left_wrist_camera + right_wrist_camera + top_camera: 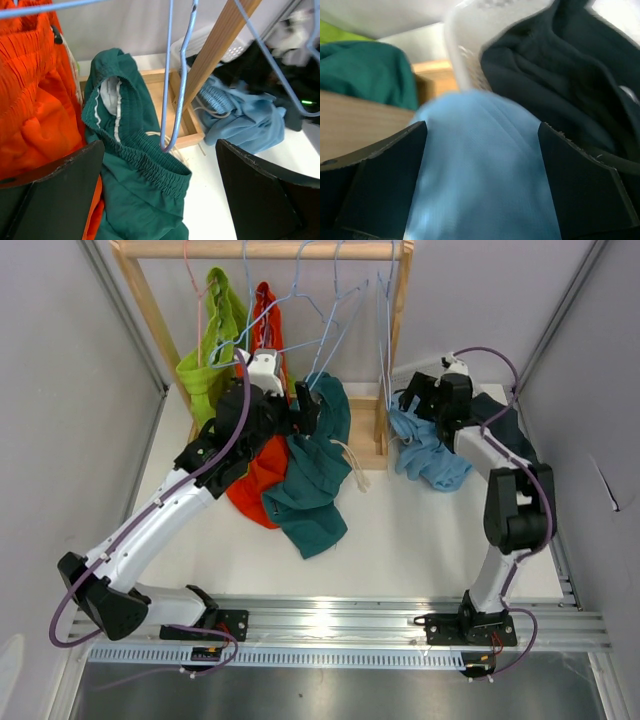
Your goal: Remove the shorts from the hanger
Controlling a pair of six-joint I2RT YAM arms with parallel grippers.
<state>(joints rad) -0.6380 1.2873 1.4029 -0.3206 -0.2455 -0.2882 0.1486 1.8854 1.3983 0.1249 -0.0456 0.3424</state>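
The right gripper moves to the left in the top view and back next, off the light blue fabric [480, 180], onto the teal shorts' waistband, which faces up.
Lime green shorts [213, 345] and orange-red shorts [262, 325] hang from hangers on the rack; the orange-red ones [30, 95] droop to the table. Teal shorts [315, 475] lie crumpled on the table, off any hanger, waistband up [145, 165]. My left gripper [305, 405] is open above them [159, 145], with an empty blue hanger [172, 100] dangling between the fingers. Light blue shorts [430, 455] lie by the rack's right post. My right gripper [408, 400] is open with light blue fabric [480, 180] between its wide-apart fingers. Dark navy shorts [555, 85] lie behind it.
The wooden rack [398, 330] has several empty blue hangers [335, 310] and a wooden base frame [187, 127]. A white basket [465, 35] sits at the back right under the navy fabric. Grey walls close both sides; a metal rail [330, 625] runs along the near edge.
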